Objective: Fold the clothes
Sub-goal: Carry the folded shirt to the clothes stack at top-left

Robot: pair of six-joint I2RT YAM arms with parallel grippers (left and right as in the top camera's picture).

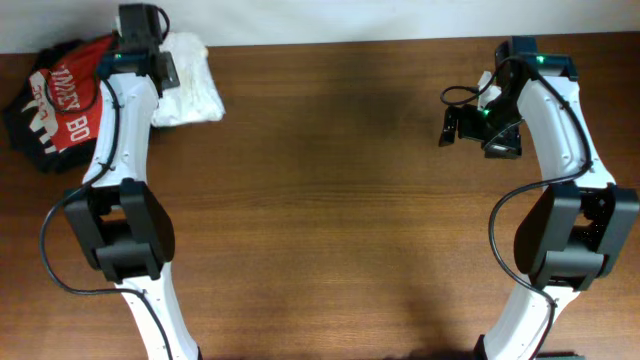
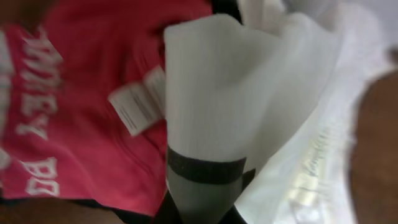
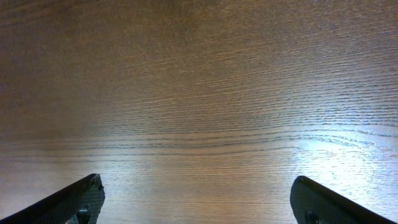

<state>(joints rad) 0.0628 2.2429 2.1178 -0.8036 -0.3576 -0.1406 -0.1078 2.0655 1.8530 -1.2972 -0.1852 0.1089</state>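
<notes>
I will next lift the white T-shirt (image 1: 192, 88) with my left gripper, move it left in the overhead view to the red shirt (image 1: 72, 98) and let go on top of it.
The white T-shirt (image 1: 192, 88) hangs from my left gripper at the table's far left corner. My left gripper (image 1: 163, 68) is raised, holding it up by its left edge. In the left wrist view the gripper (image 2: 205, 208) is shut on a fold of the white T-shirt (image 2: 249, 93), and the cloth rises out of the jaws in a peak. A dark band crosses the pinched fabric just above the jaws. My right gripper (image 1: 463, 125) hovers at the far right over bare wood. Its fingers (image 3: 74, 202) stand wide apart in the right wrist view, and the gripper (image 3: 199, 202) is open with nothing between them.
A red shirt with white lettering (image 1: 70, 95) lies left of the white one, on dark garments (image 1: 22, 125). In the left wrist view the red shirt (image 2: 81, 93) with a white label (image 2: 140, 102) is right beside the pinched cloth. The wooden table (image 1: 340, 200) stretches between the arms.
</notes>
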